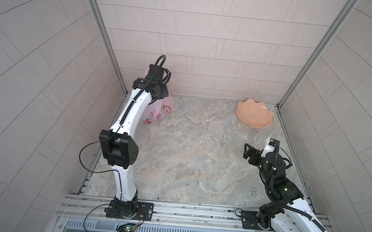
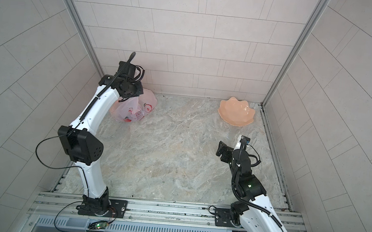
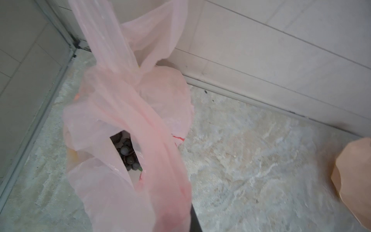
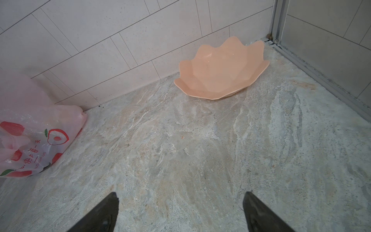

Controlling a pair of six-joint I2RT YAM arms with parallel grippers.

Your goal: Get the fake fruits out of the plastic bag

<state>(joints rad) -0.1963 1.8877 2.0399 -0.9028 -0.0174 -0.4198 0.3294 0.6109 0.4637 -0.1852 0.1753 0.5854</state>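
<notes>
I will next move my right gripper outward across the floor toward the pink bag (image 1: pixel 159 110) (image 4: pixel 36 133) and close on its thin edge, since the bag covers all but the grapes.
The pink plastic bag (image 1: pixel 159 110) stands in the back left corner, against the wall. My left gripper (image 3: pixel 177 222) is shut on one of its loop handles, which stretches up taut from the bag (image 3: pixel 112 112). Only one dark finger (image 3: pixel 195 222) shows beside the pink film. Through the bag's mouth I see a dark purple grape bunch (image 3: pixel 126 153); the other fake fruits are hidden by the film. In both top views the left wrist (image 2: pixel 129 87) hangs over the bag (image 2: pixel 134 109). My right gripper (image 4: pixel 180 209) is open and empty, low over the floor at the right (image 1: pixel 248 151).
A peach scalloped bowl (image 1: pixel 254 116) lies tilted at the back right, near the corner post (image 4: pixel 220 68). Tiled walls close in the back and both sides. The marbled floor (image 2: pixel 176 157) stretches between the two arms.
</notes>
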